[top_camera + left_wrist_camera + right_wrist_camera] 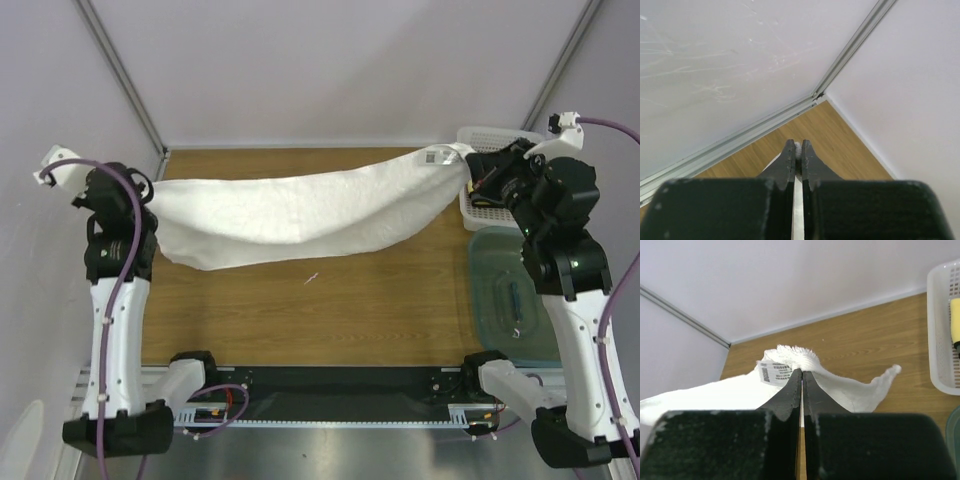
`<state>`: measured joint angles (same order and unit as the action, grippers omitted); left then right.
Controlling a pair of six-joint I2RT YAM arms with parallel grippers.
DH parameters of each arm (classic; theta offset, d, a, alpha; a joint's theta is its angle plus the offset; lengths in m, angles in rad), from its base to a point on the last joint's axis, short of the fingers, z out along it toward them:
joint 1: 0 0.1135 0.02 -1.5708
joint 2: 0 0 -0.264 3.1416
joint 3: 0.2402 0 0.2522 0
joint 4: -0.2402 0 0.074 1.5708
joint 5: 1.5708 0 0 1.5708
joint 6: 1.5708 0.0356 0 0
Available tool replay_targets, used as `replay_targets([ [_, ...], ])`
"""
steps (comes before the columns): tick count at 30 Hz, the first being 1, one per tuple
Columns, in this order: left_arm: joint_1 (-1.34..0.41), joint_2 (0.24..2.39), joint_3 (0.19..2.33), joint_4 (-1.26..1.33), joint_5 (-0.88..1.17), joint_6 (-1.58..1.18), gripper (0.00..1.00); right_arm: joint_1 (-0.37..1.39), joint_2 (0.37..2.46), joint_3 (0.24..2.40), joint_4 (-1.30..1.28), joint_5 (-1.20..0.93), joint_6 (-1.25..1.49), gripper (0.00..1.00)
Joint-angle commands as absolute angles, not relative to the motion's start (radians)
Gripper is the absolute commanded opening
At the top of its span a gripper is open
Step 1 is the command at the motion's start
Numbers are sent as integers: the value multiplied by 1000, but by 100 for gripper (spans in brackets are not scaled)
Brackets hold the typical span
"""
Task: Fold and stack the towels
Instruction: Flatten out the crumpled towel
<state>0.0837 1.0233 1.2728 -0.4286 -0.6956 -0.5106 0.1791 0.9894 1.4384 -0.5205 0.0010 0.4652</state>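
Note:
The white towel (300, 215) hangs sagging in the air. Its corner comes down next with my left gripper and goes outward toward the table's far corner for release.
The large white towel (300, 215) hangs stretched in the air above the wooden table (300, 320), sagging in the middle. My left gripper (150, 195) is shut on its left corner; in the left wrist view only a sliver of white cloth (798, 147) shows between the closed fingertips. My right gripper (470, 170) is shut on the right corner, where a barcode label (776, 372) sits on the towel (850, 387). A yellow object (955, 322) lies in the white basket (940, 340). The dark grey towel is not in view.
The white perforated basket (485, 210) stands at the back right. An open teal bin (505, 300) sits in front of it at the right edge. Walls with metal corner rails (120, 70) close off the back and sides.

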Motion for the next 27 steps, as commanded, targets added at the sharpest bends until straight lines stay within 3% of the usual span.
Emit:
replay_targets([
  [1, 95, 942, 1305, -485, -719, -479, 0, 173, 945, 1474, -545, 20, 440, 0],
  [8, 95, 804, 1359, -639, -768, -459, 0, 173, 864, 1532, -646, 11, 456, 0],
  [11, 95, 763, 1419, -737, -796, -442, 0, 173, 839, 1615, -800, 35, 469, 0],
  [17, 94, 813, 1519, -811, -841, -374, 0, 173, 847, 1687, -997, 112, 471, 0],
  [27, 106, 1107, 1218, -554, -733, -497, 0, 169, 942, 1212, -691, 75, 551, 0],
])
